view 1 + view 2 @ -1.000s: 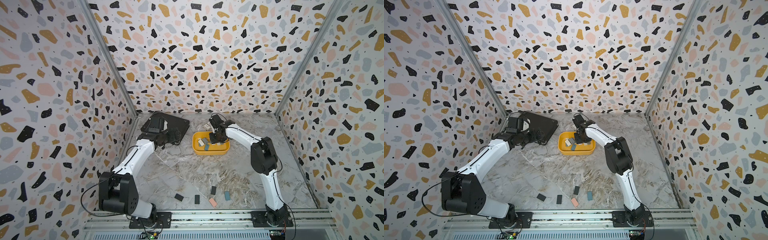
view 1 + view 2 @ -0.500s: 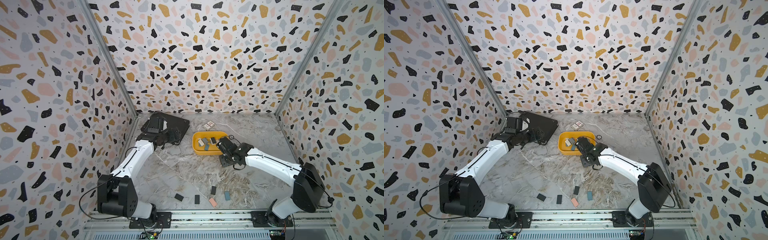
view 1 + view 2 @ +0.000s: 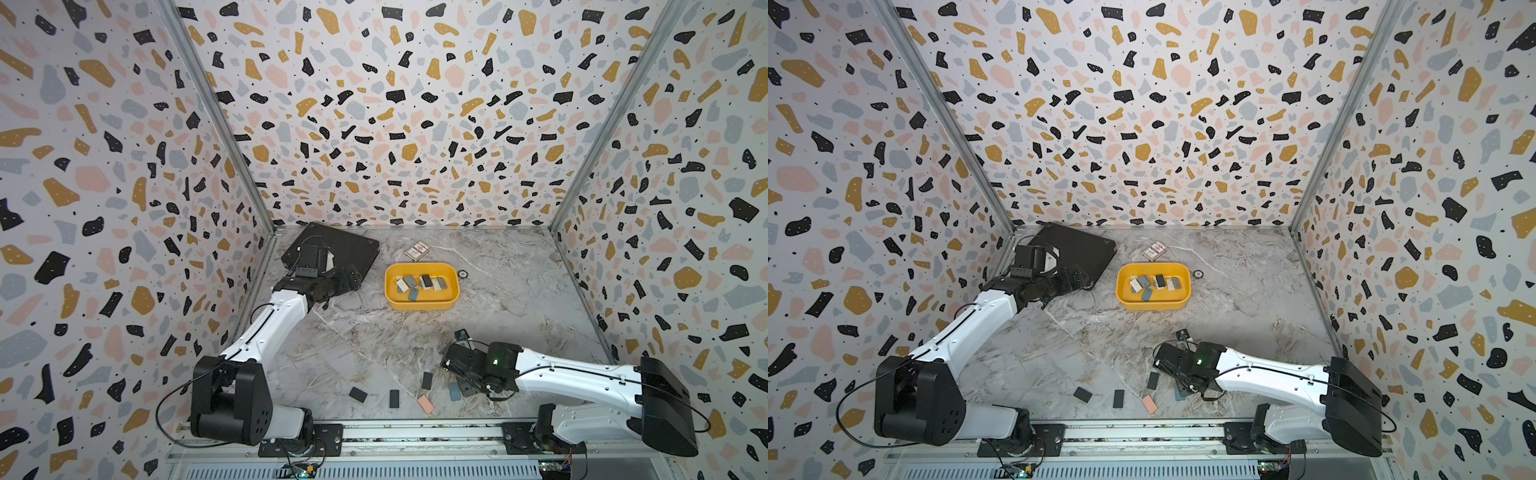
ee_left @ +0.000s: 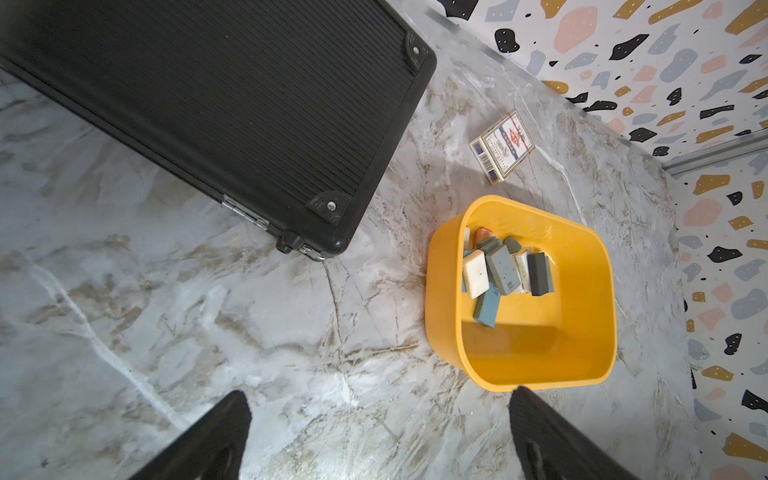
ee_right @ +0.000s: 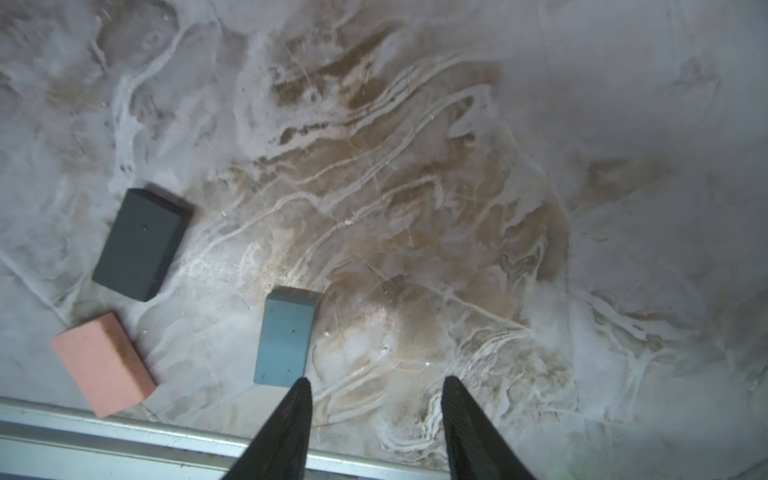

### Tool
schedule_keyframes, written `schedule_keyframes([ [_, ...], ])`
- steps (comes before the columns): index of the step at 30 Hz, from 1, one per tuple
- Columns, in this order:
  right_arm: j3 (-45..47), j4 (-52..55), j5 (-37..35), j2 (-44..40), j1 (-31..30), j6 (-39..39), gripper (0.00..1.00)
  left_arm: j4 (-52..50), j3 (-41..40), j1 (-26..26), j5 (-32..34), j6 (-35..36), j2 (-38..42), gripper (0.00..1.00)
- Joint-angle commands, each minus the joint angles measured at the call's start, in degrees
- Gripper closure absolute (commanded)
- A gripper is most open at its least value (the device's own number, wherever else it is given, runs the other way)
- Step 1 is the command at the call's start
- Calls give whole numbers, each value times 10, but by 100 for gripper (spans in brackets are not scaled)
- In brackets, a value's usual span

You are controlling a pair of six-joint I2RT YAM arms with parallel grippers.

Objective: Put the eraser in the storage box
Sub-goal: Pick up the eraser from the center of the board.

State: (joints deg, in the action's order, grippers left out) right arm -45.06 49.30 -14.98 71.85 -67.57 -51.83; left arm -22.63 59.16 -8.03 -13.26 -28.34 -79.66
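Note:
My right gripper is above the blue eraser, which lies below my fingers on the side toward the pink eraser. It needs to move down and toward the pink eraser and close across the blue eraser's long sides.
The yellow storage box (image 3: 422, 306) (image 3: 1152, 306) stands at mid-back of the table with several erasers inside; its wall (image 4: 444, 324) also shows in the left wrist view. Near the front edge lie loose erasers: a blue one (image 3: 454, 391) (image 5: 286, 336), a pink one (image 3: 426, 404) (image 5: 104, 363) and a dark grey one (image 3: 427, 380) (image 5: 141, 243). My right gripper (image 3: 466, 387) (image 5: 378, 380) hovers open beside the blue eraser, with nothing between its fingers. My left gripper (image 3: 353, 278) (image 4: 379, 392) is open and empty, left of the box.
A flat black case (image 3: 336, 249) (image 4: 216, 104) lies at the back left under my left arm. A card pack (image 3: 417, 252) sits behind the box and a small round thing (image 3: 462, 274) just right of it. Two more dark erasers (image 3: 358, 394) (image 3: 394, 398) lie front centre. A metal rail (image 5: 124, 432) borders the front edge.
My right arm has swung from over the storage box back to the front of the table, down by the loose erasers. The left arm has barely moved.

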Motion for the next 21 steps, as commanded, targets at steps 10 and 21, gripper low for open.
schedule_keyframes([
  [10,11,-73,46,32,-27,-23,46,30,-29,2,2,-6,32,3],
  [21,19,-100,92,76,-27,-33,45,36,-47,2,0,-4,49,3],
])
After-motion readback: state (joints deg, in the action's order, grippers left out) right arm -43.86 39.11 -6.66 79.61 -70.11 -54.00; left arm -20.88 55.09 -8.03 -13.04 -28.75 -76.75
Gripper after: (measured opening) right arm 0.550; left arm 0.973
